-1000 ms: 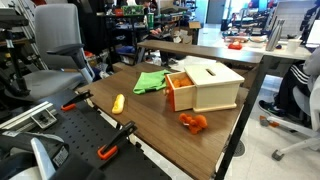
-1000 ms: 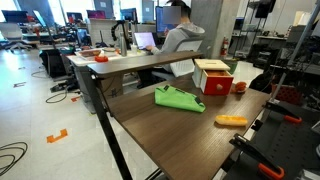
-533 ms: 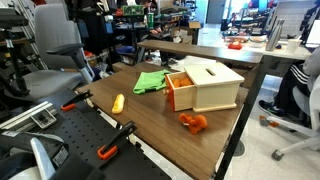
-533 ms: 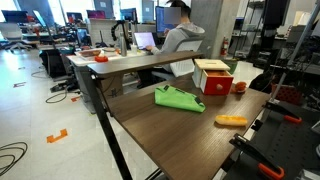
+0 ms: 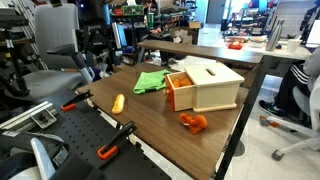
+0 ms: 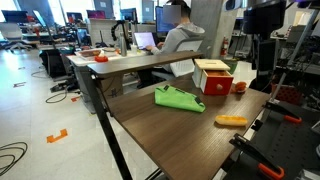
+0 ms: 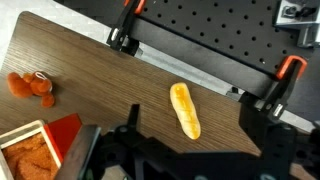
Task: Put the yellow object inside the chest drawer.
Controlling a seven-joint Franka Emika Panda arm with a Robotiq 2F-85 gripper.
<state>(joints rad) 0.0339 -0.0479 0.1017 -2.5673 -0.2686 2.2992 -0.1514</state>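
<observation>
I need to lower my gripper next, around the body of the yellow object (image 5: 118,104) (image 7: 186,111) below, and close across it.
The yellow object (image 5: 118,102) lies on the wooden table near the clamped edge; it also shows in an exterior view (image 6: 231,121) and in the wrist view (image 7: 184,110). The cream chest (image 5: 215,85) stands further along the table, its red drawer (image 5: 179,91) pulled open; the chest (image 6: 212,74) shows in both exterior views, and the drawer's corner is in the wrist view (image 7: 42,152). My gripper (image 7: 192,150) hangs high above the yellow object, open and empty. It shows as a dark shape in an exterior view (image 6: 262,42).
An orange lumpy toy (image 5: 193,122) lies in front of the chest. A green cloth (image 5: 150,81) lies beside the drawer. Orange-handled clamps (image 5: 112,142) and a black perforated board (image 7: 210,35) border the table edge. Chairs and desks stand around.
The arm with my gripper has swung into both exterior views, coming over the table end near the yellow object. The objects on the table have not moved.
</observation>
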